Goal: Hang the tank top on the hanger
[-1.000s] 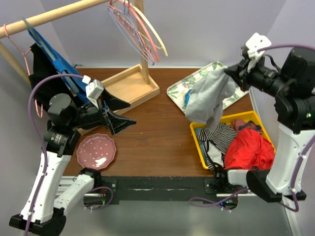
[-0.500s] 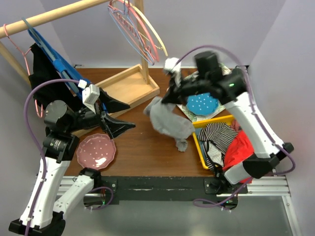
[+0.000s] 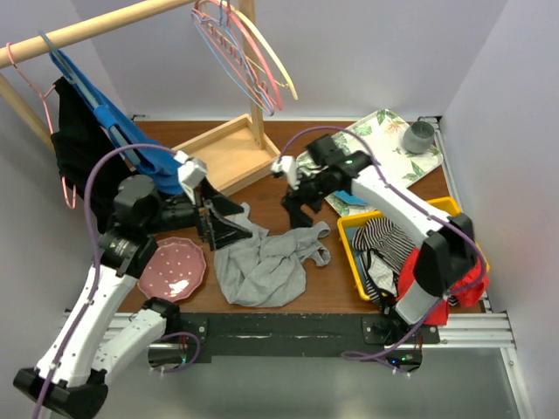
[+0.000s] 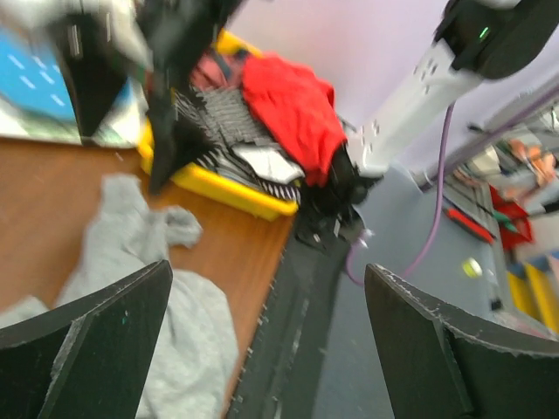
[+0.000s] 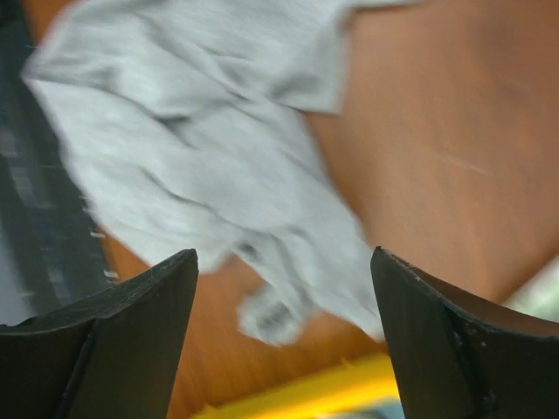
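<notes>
I need to lower my right gripper onto the tank top's far corner (image 3: 320, 230) (image 5: 362, 307) by the yellow bin, because that corner is below the gripper's open fingers.
The light-grey tank top (image 3: 262, 266) lies crumpled on the wooden table near its front edge. My right gripper (image 3: 297, 209) stands open just above its far edge, holding nothing; in the right wrist view the tank top (image 5: 192, 131) spreads below the open gripper (image 5: 284, 253). My left gripper (image 3: 229, 223) is open at the cloth's left edge. In the left wrist view the tank top (image 4: 131, 262) lies at the lower left of the open gripper (image 4: 268, 271). The pale-blue hanger (image 3: 236, 74) hangs with pink and cream ones on the rack at the top.
A yellow bin (image 3: 349, 253) at the right holds a striped garment (image 3: 384, 244) and a red one (image 3: 467, 279). A pink plate (image 3: 170, 266) sits front left. A floral tray (image 3: 384, 131) with a grey cup (image 3: 417, 135) is back right. The rack's wooden base (image 3: 227, 148) stands behind.
The right arm swung the tank top left from above the bin, then let it go onto the table. The left gripper moved down a little.
</notes>
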You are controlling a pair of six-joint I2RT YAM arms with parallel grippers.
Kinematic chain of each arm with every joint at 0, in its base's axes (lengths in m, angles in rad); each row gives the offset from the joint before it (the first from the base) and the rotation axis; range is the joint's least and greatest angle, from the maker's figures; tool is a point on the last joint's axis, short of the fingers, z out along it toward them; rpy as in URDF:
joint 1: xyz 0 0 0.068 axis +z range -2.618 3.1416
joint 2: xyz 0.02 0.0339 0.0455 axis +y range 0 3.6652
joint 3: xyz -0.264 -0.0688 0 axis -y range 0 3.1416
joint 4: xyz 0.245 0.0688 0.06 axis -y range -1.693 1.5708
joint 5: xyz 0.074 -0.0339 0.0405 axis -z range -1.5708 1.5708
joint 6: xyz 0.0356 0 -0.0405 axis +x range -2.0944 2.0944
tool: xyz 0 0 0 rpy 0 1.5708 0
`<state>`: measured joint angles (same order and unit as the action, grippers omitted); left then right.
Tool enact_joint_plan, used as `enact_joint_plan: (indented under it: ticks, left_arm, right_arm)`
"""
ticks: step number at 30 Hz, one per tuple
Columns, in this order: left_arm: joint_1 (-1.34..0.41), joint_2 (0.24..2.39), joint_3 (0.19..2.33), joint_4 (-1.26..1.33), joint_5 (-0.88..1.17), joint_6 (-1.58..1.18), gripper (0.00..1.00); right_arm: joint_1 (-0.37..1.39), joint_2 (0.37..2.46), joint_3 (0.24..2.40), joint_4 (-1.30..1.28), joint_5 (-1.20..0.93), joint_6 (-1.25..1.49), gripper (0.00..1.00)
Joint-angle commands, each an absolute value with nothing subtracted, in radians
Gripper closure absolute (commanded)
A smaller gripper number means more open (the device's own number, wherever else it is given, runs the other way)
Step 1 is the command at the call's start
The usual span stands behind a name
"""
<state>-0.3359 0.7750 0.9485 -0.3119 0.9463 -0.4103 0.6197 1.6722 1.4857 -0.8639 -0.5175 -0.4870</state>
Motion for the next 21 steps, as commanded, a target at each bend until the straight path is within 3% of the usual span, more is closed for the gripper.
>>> enact_joint_plan:
  ticks: [1, 6, 9, 18, 21]
  left_arm:
    - [-0.525, 0.831, 0.897, -0.318, 0.819, -0.38, 0.04]
    - [-0.719, 0.968, 0.891, -0.29, 0.632, -0.353, 0.06]
    - [-0.823, 1.038, 0.871, -0.282, 0.54, -0.35, 0.08]
    - [-1.035, 1.084, 0.664, 0.004, 0.246, -0.546, 0.1]
    - [-1.051, 1.12, 0.661, 0.099, 0.178, -0.594, 0.1]
  right_arm:
    - [0.552, 1.527, 1.384, -0.85, -0.431, -0.678, 0.15]
    - [0.546, 1.48, 1.16, -0.747, -0.417, -0.864, 0.16]
    - [0.535, 1.548, 1.198, -0.753, -0.396, -0.888, 0.16]
    - [0.523, 1.782, 1.313, -0.805, -0.338, -0.868, 0.3]
    - [0.523, 1.819, 1.347, -0.822, -0.322, -0.825, 0.41]
